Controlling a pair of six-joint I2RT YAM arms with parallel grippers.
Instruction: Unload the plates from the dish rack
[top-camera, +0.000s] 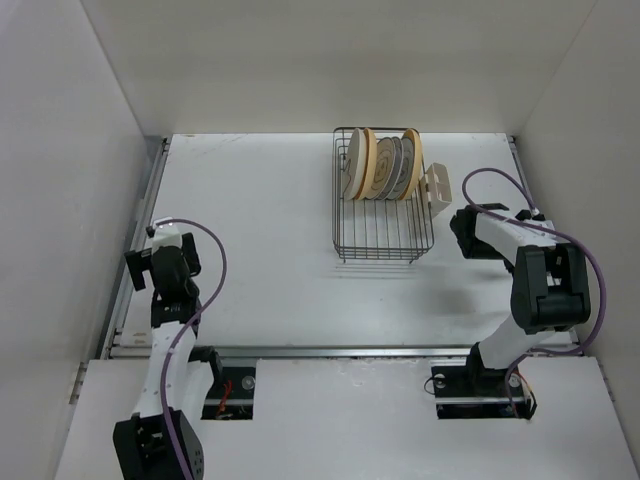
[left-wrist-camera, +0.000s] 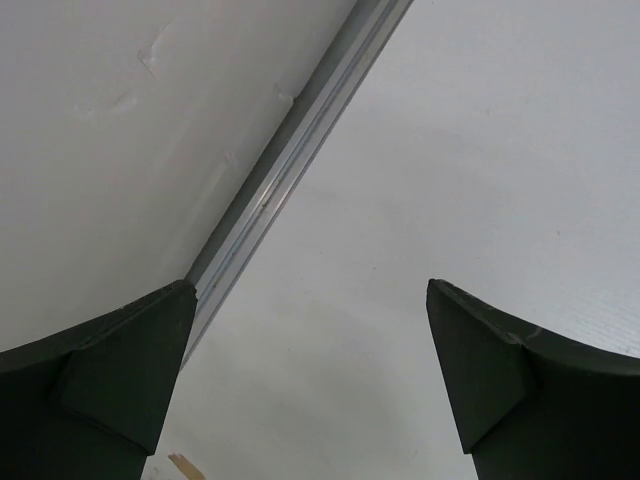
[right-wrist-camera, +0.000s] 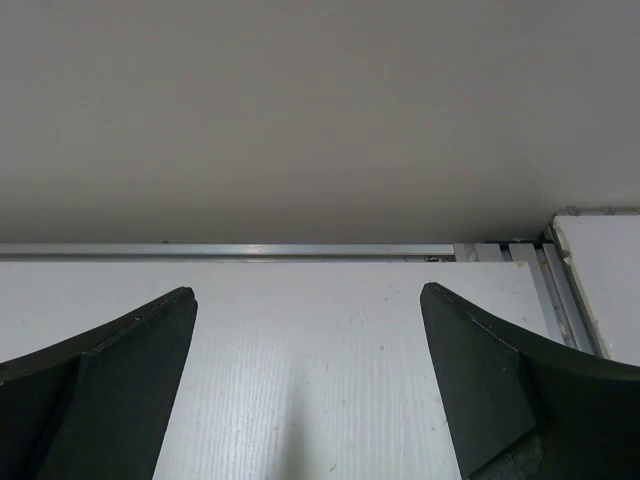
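My right gripper needs to move outward next, over the rack (top-camera: 383, 235) and onto that end plate's upper rim (top-camera: 416, 151), because one yellow-orange plate is at the end of the row by the cup holder.
The dark wire dish rack (top-camera: 383, 235) stands at the back middle of the table. Several plates (top-camera: 382, 164) stand on edge in its far half: cream and yellow-orange ones and white ones with dark rings. A small cream cup holder (top-camera: 438, 189) hangs on its right side. My left gripper (top-camera: 150, 245) is open and empty at the far left, well away from the rack; its wrist view (left-wrist-camera: 310, 300) shows table, metal rail and wall. My right gripper (top-camera: 462, 222) is open and empty, just right of the rack; its wrist view (right-wrist-camera: 305, 305) shows only table and wall.
White walls enclose the table on the left, back and right. A metal rail (left-wrist-camera: 290, 165) runs along the table's left edge, another (right-wrist-camera: 230, 249) along an edge near the right gripper. A rail (top-camera: 340, 352) crosses the front by the arm bases.
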